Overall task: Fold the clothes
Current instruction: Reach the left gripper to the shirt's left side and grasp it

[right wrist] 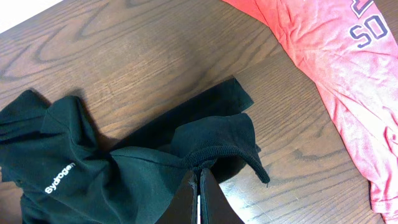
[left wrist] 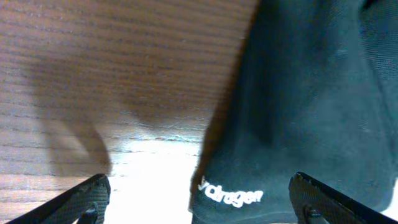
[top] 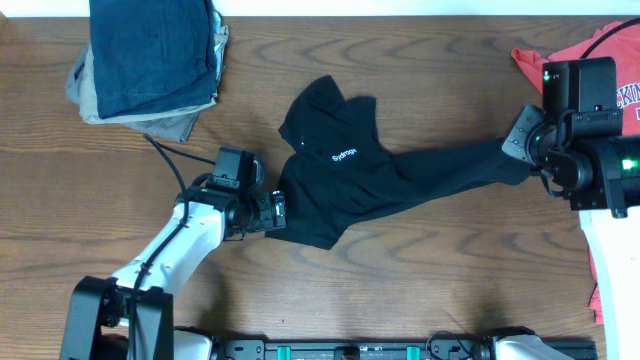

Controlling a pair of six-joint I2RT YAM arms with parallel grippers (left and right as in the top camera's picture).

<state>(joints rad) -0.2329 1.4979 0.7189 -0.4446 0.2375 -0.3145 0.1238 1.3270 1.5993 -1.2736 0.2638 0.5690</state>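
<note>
My left gripper lowers onto the black shirt's lettered edge (top: pixel 275 233) (left wrist: pixel 202 195) next and closes both fingers, since that edge lies below it, between its spread fingers.
A large black T-shirt (top: pixel 350 180) with small white lettering lies crumpled mid-table, one part pulled out in a long strip toward the right. My right gripper (top: pixel 515 145) is shut on the end of that strip; in the right wrist view its fingers (right wrist: pixel 198 186) pinch the ribbed black hem (right wrist: pixel 217 149). My left gripper (top: pixel 280 212) stands wide open at the shirt's lower left edge. In the left wrist view the black cloth (left wrist: pixel 311 93) with white lettering (left wrist: pixel 230 194) lies between the spread fingers (left wrist: pixel 87 199). A coral-red T-shirt (top: pixel 600 50) lies at the far right.
A stack of folded garments (top: pixel 150 60), navy on top and grey below, sits at the back left. Bare wooden table (top: pixel 430 260) shows in front of the shirt. The red shirt (right wrist: pixel 336 56) lies close beside the right arm.
</note>
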